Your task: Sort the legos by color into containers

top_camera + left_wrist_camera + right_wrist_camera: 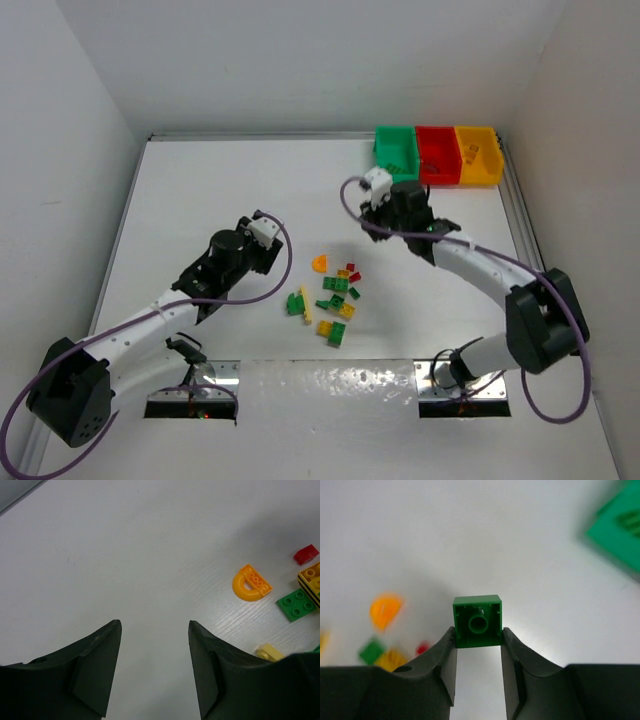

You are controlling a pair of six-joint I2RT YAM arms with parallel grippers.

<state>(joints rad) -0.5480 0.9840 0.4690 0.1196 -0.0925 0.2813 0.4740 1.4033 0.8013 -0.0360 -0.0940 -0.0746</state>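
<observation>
My right gripper should swing away from my base next, over the green container (397, 153) (623, 526).
My right gripper (478, 633) is shut on a small green lego (478, 621), held hollow underside toward the camera above the table. In the top view this gripper (385, 203) hangs between the loose legos (335, 295) and the containers. The green container (380, 150), the red one (437, 178) and the yellow one (478, 178) stand in a row at the back right. My left gripper (154, 626) is open over bare table, left of an orange arch lego (251, 582). In the top view the left gripper (268, 245) sits left of the pile.
White walls (90, 150) enclose the table on three sides, and a metal rail (520, 220) runs along the right edge. Purple cables (285, 270) loop off both wrists. A red lego (305, 554), a green plate (297, 604) and a cream piece (269, 652) lie right of my left fingers.
</observation>
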